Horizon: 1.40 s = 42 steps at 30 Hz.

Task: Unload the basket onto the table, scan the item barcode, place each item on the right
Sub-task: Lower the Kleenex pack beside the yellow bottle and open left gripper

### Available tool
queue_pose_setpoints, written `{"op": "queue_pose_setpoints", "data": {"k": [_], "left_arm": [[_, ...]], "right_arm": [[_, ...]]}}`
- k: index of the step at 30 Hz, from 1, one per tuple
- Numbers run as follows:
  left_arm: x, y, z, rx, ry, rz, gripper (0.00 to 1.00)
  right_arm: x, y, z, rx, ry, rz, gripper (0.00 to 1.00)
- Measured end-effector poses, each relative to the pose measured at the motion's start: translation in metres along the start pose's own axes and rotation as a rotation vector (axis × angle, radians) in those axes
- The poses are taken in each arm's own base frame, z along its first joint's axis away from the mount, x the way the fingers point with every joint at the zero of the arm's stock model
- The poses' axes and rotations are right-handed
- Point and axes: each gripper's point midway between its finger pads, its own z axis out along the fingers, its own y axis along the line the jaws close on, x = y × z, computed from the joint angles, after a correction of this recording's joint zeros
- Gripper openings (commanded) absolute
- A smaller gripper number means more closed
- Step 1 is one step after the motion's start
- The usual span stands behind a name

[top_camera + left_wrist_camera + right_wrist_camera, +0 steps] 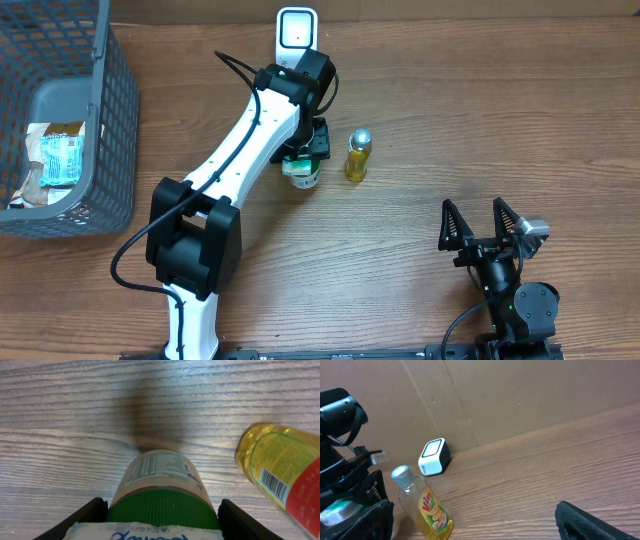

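My left gripper will go slightly lower over the table and spread both fingers off the Kleenex pack (pixel 302 178) to release the pack onto the table beside the yellow bottle.
A jar (pixel 302 178) with a pale label stands just in front of the white scanner (pixel 296 30). My left gripper (pixel 304 158) comes down over it from above. In the left wrist view both black fingers press the sides of a Kleenex pack, so my left gripper (pixel 162 512) is shut on the pack. The white Kleenex pack with blue print is over the lid's top. My right gripper (pixel 472 208) rests open at the front right with nothing between its fingers; its own view shows it (pixel 470 507) facing the scanner (pixel 434 456).
A yellow dish-soap bottle (pixel 358 155) stands right beside the jar, its barcode showing in the left wrist view (pixel 280 465). A grey mesh basket (pixel 110 120) holding packets (pixel 55 155) sits at the far left. A cardboard wall runs along the back.
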Motion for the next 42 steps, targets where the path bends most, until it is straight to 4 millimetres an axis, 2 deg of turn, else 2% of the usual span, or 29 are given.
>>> {"op": "queue_pose_setpoints", "data": {"k": [14, 19, 21, 23, 26, 33, 37, 42], "left_arm": [[-0.007, -0.004, 0.008, 0.002, -0.03, -0.039, 0.57], [-0.004, -0.002, 0.026, -0.026, 0.006, -0.037, 0.7], [-0.003, 0.0, 0.031, -0.039, 0.014, -0.039, 0.83], [-0.003, 0.001, 0.032, -0.044, 0.012, -0.041, 0.91], [-0.004, 0.001, 0.032, -0.045, 0.008, -0.045, 0.98], [0.0, 0.003, 0.032, -0.054, 0.022, -0.044, 1.0], [-0.005, 0.003, 0.021, -0.05, 0.015, -0.049, 1.0], [-0.031, -0.002, -0.017, -0.005, -0.06, -0.06, 1.0]], "right_arm": [[0.0, 0.0, 0.0, 0.0, 0.0, 0.0, 1.0], [0.0, 0.0, 0.0, 0.0, 0.0, 0.0, 1.0], [0.0, 0.0, 0.0, 0.0, 0.0, 0.001, 1.0], [0.0, 0.0, 0.0, 0.0, 0.0, 0.0, 1.0], [0.0, 0.0, 0.0, 0.0, 0.0, 0.0, 1.0], [0.0, 0.0, 0.0, -0.001, -0.001, 0.0, 1.0], [0.0, 0.0, 0.0, 0.0, -0.001, 0.0, 1.0], [0.0, 0.0, 0.0, 0.0, 0.0, 0.0, 1.0]]}}
